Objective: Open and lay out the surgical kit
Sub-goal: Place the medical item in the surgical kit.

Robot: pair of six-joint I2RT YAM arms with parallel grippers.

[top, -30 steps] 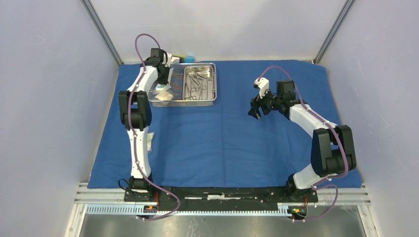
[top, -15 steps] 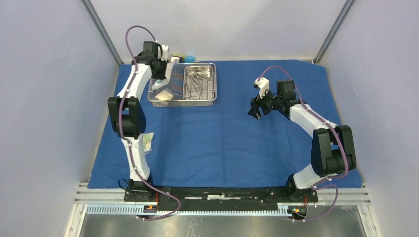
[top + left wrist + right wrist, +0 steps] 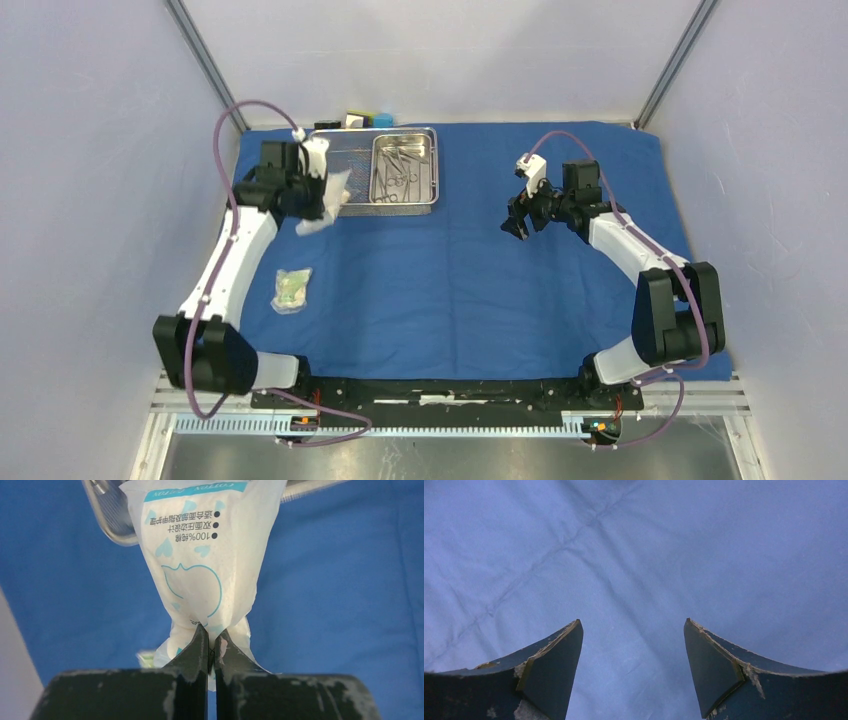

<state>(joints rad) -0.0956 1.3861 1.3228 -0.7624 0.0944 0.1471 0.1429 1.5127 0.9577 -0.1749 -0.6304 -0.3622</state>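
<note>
The white packet goes back and down from the basket in my left gripper next, beside the white and green one on the cloth.
The blue cloth wrap (image 3: 460,300) lies spread over the table. At its back stands the wire-mesh basket (image 3: 352,170), with the steel pan (image 3: 428,170) of slim instruments (image 3: 398,172) inside it. My left gripper (image 3: 312,192) is shut on a white packet with blue print (image 3: 326,203), which hangs just off the basket's left front corner. In the left wrist view the packet (image 3: 200,555) is pinched across its middle between the fingers of that gripper (image 3: 212,640), with the basket's rim (image 3: 112,522) behind. A white and green packet (image 3: 292,289) lies on the cloth. My right gripper (image 3: 516,222) (image 3: 631,630) hovers open over bare cloth.
Small black, white and blue blocks (image 3: 356,120) sit behind the basket at the back edge. Grey walls close in both sides. The cloth (image 3: 634,555) under the right gripper shows only fold creases.
The left gripper shut on the packet in the basket, then swung left and toward the front, carrying the packet out over the cloth. The right arm stayed put.
</note>
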